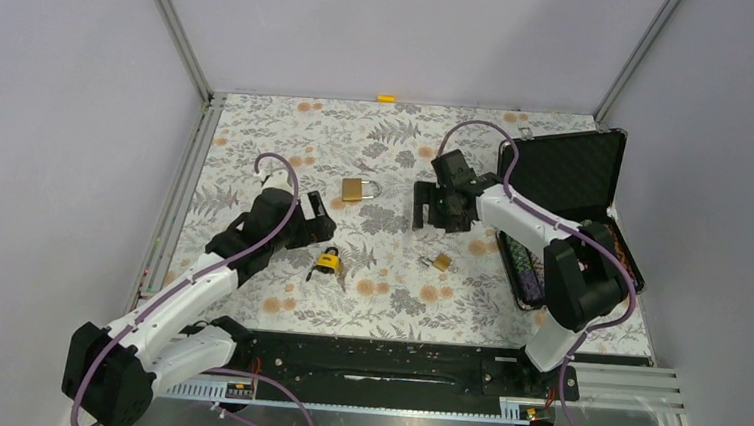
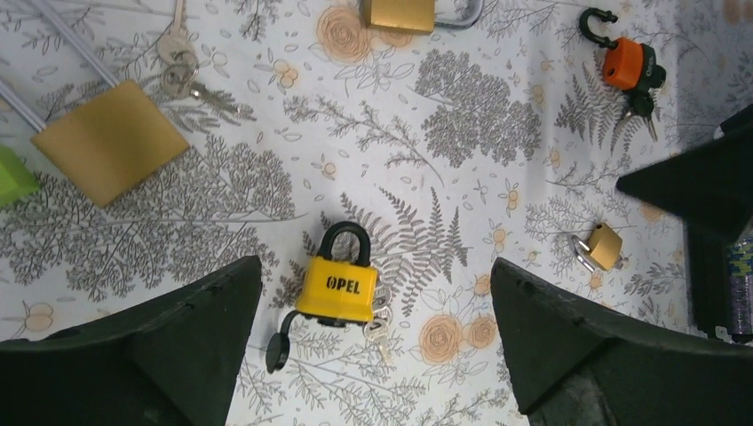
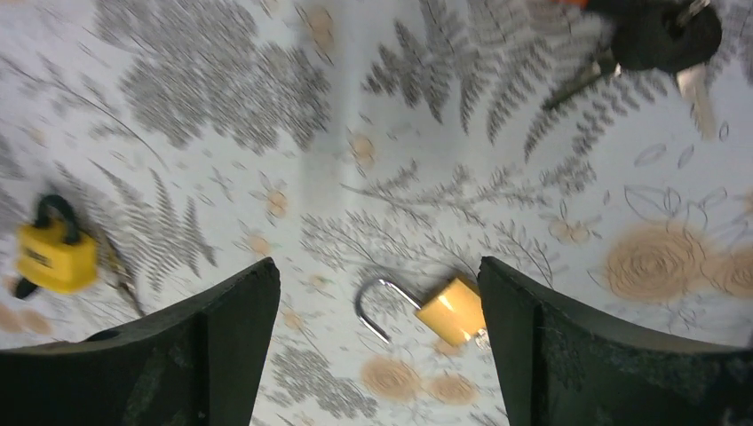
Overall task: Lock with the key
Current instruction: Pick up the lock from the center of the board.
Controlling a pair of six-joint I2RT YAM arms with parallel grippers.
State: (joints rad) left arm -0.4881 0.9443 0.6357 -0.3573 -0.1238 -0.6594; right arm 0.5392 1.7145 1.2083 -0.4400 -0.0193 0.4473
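I will next bring my right gripper down and back to the small brass padlock's steel shackle (image 1: 426, 262) (image 3: 370, 291), because its open bow sticks out from the padlock's body.
A yellow padlock (image 2: 337, 284) with a shut black shackle lies on the flowered table (image 1: 258, 135), with silver keys (image 2: 379, 330) at its lower right corner. My left gripper (image 2: 373, 266) is open and hovers above it, empty. The yellow padlock also shows in the top view (image 1: 326, 262), just in front of the left gripper (image 1: 315, 212). A small brass padlock (image 3: 448, 309) with an open shackle lies under my right gripper (image 3: 377, 266), which is open and empty. The small brass padlock (image 1: 440, 263) lies in front of the right gripper (image 1: 432, 207).
A large brass padlock (image 2: 111, 140) with keys (image 2: 182, 71) lies at the left, and another brass one (image 2: 400, 13) sits at the top edge. An orange padlock (image 2: 626, 67) with black-headed keys lies at the far right. An open black case (image 1: 566, 176) stands at the table's right side.
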